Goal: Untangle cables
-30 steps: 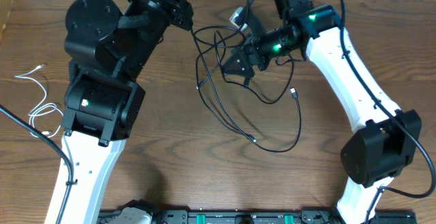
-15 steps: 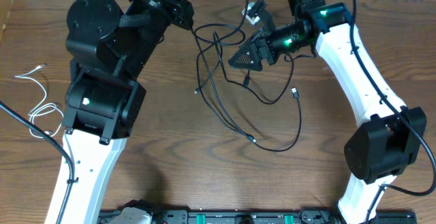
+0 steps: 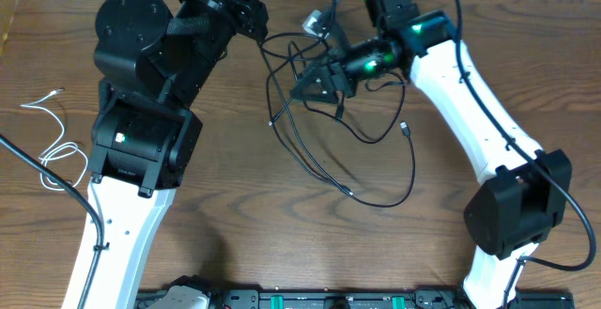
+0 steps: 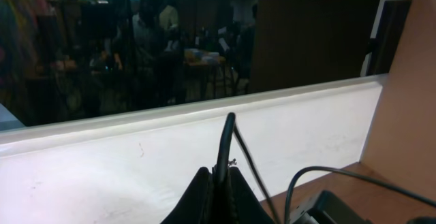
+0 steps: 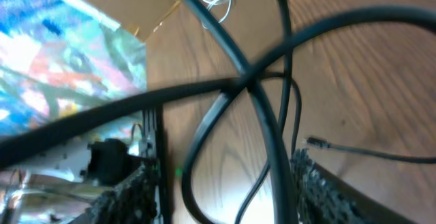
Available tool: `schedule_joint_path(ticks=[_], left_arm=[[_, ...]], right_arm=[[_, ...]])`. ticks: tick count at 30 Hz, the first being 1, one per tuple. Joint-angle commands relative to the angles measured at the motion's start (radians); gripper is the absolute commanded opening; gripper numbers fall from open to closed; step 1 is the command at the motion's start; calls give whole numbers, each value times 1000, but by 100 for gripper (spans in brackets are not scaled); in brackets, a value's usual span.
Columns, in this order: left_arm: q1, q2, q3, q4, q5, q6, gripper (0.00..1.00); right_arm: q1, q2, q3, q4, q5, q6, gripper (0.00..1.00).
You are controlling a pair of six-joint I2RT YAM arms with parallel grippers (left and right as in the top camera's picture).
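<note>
My left gripper tilts downward next and lowers from its raised position to the table's middle, below and back from it, to release the black cable.
Two black cables (image 3: pixel 411 173) lie tangled in loose loops in the middle of the wooden table, with a small plug (image 3: pixel 405 129) lying loose. At the back edge my left gripper (image 3: pixel 254 13) is raised and shut on a black cable strand (image 4: pixel 227 132) that sticks up between its fingers (image 4: pixel 197 190). My right gripper (image 3: pixel 300 89) points left into the top of the tangle. Its jaws stand apart in the right wrist view, and crossing black strands (image 5: pixel 252 84) run between the fingers (image 5: pixel 133 190). The white cable (image 3: pixel 54 149) lies apart at the far left.
My left arm's bulky black body (image 3: pixel 141 93) covers the left middle of the table. A black equipment rail (image 3: pixel 310 300) runs along the front edge. A white wall ledge (image 4: pixel 136 156) borders the back.
My right gripper drew back to the right, then pushed left into the tangle again, its jaws narrower than before. The upper loops shifted with it. My left gripper stayed put.
</note>
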State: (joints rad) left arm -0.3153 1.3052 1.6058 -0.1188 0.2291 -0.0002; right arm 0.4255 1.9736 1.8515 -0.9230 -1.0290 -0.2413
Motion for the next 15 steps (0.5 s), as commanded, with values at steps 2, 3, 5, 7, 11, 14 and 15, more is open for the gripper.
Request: schedule_joint_path(ticks=[2, 3, 5, 7, 11, 14, 15], left_arm=[[0, -1, 3, 7, -14, -4, 8], [0, -1, 3, 7, -14, -4, 8], [3, -1, 3, 7, -22, -4, 7], [6, -1, 3, 5, -68, -4, 8], [25, -1, 3, -24, -182, -3, 8], [51, 0, 3, -56, -287, 8, 7], [62, 2, 3, -66, -330, 8, 7]], right_arm=[[34, -8, 11, 38, 178, 175, 36], [34, -8, 11, 40, 211, 201, 24], [24, -8, 11, 32, 270, 243, 2], [1, -10, 12, 11, 319, 256, 1], [-88, -39, 12, -62, 383, 255, 1], [-190, -83, 12, -119, 398, 232, 1], [-231, -101, 12, -139, 399, 224, 1]])
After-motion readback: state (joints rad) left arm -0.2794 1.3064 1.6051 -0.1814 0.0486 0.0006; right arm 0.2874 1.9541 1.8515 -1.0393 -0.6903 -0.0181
